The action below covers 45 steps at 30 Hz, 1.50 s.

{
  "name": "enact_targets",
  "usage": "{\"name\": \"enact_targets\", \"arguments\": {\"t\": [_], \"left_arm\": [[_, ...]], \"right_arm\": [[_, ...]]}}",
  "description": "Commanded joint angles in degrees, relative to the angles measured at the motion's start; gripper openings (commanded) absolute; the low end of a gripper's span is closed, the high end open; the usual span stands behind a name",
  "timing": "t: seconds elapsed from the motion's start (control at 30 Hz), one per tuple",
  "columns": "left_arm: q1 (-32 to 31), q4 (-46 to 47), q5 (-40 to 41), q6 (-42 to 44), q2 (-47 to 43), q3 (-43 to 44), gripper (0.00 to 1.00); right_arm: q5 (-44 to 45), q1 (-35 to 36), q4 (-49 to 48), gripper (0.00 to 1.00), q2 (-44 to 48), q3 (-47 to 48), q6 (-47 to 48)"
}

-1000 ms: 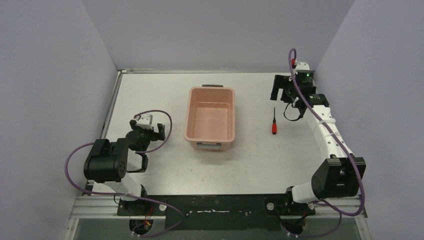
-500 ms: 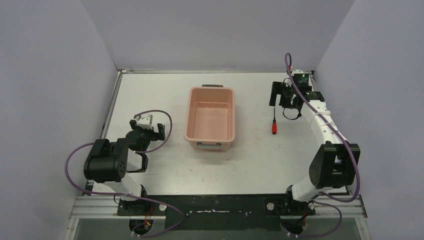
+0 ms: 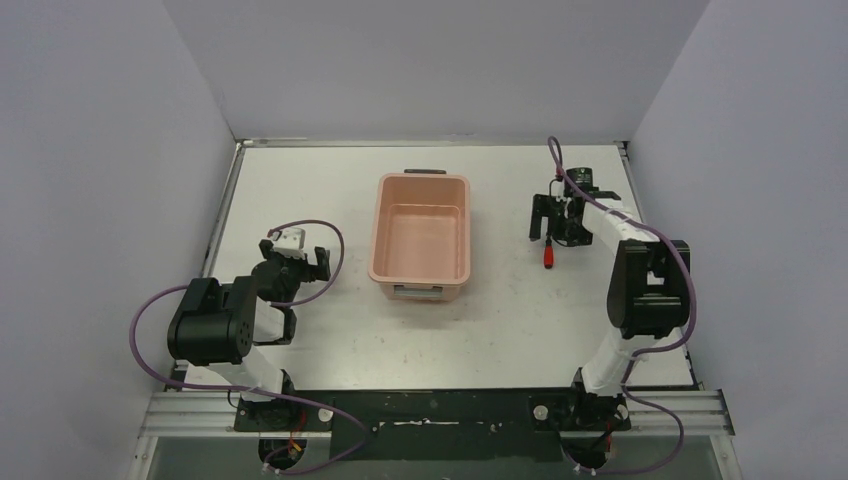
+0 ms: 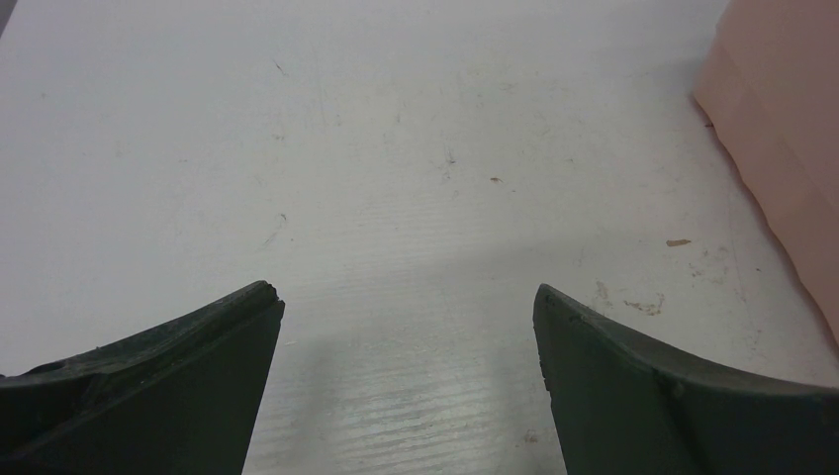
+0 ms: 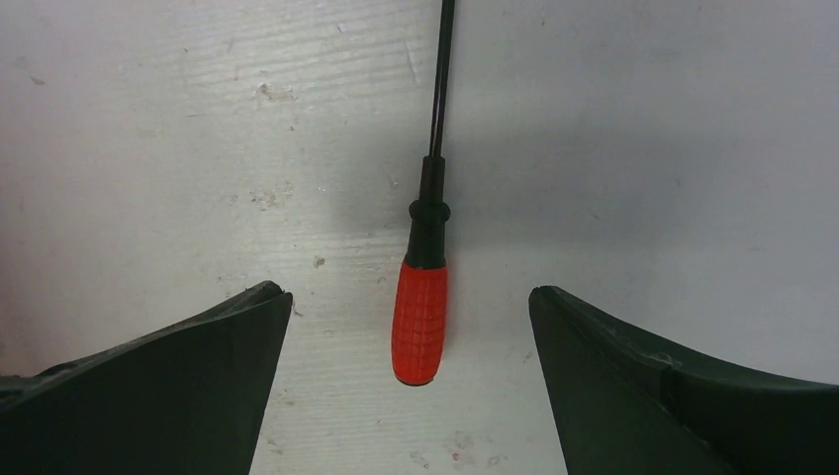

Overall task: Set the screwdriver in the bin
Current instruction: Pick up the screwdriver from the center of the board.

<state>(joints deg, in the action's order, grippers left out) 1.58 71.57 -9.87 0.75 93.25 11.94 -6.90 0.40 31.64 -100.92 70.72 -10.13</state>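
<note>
The screwdriver's handle where red meets black (image 3: 548,245) (image 5: 425,265) comes next: my right gripper, its open fingers already astride the screwdriver, moves down onto it and closes there.
The screwdriver (image 3: 548,254), red handle and thin black shaft, lies flat on the white table, right of the bin. In the right wrist view its handle (image 5: 419,322) lies between my open fingers, shaft pointing away. My right gripper (image 3: 551,222) is open, above the screwdriver's shaft, touching nothing; in the right wrist view it (image 5: 411,297) straddles the handle. The salmon-pink bin (image 3: 383,236) stands empty at the table's middle; its side shows in the left wrist view (image 4: 792,129). My left gripper (image 3: 300,262) is open and empty over bare table, left of the bin; the left wrist view also shows it (image 4: 408,297).
Grey walls enclose the table on the left, back and right. The bin's dark handle (image 3: 424,172) is at its far end and a grey one at its near end. The right arm's purple cable (image 3: 560,160) loops above the wrist.
My right arm has swung in from the far right corner toward the screwdriver, and the gripper now hangs over it. The left arm, the bin and the screwdriver have not moved.
</note>
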Motion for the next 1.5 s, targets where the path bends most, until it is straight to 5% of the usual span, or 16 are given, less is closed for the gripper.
{"name": "enact_targets", "arguments": {"t": [0.0, 0.37, 0.63, 1.47], "left_arm": [[-0.1, 2.4, -0.4, 0.2, -0.5, 0.7, 0.97], [-0.1, 2.4, -0.3, 0.2, -0.4, 0.7, 0.97], [-0.1, 2.4, -0.3, 0.2, -0.5, 0.8, 0.97], [-0.1, 2.4, -0.3, 0.2, -0.5, 0.8, 0.97]], "right_arm": [[1.7, -0.3, -3.2, 0.95, -1.6, -0.8, -0.9], [2.6, -0.3, -3.6, 0.81, -6.7, -0.3, -1.4], [3.3, -0.3, -2.3, 0.24, -5.5, 0.6, -1.2], [6.0, -0.1, 5.6, 0.22, 16.2, 8.9, 1.3]]}}
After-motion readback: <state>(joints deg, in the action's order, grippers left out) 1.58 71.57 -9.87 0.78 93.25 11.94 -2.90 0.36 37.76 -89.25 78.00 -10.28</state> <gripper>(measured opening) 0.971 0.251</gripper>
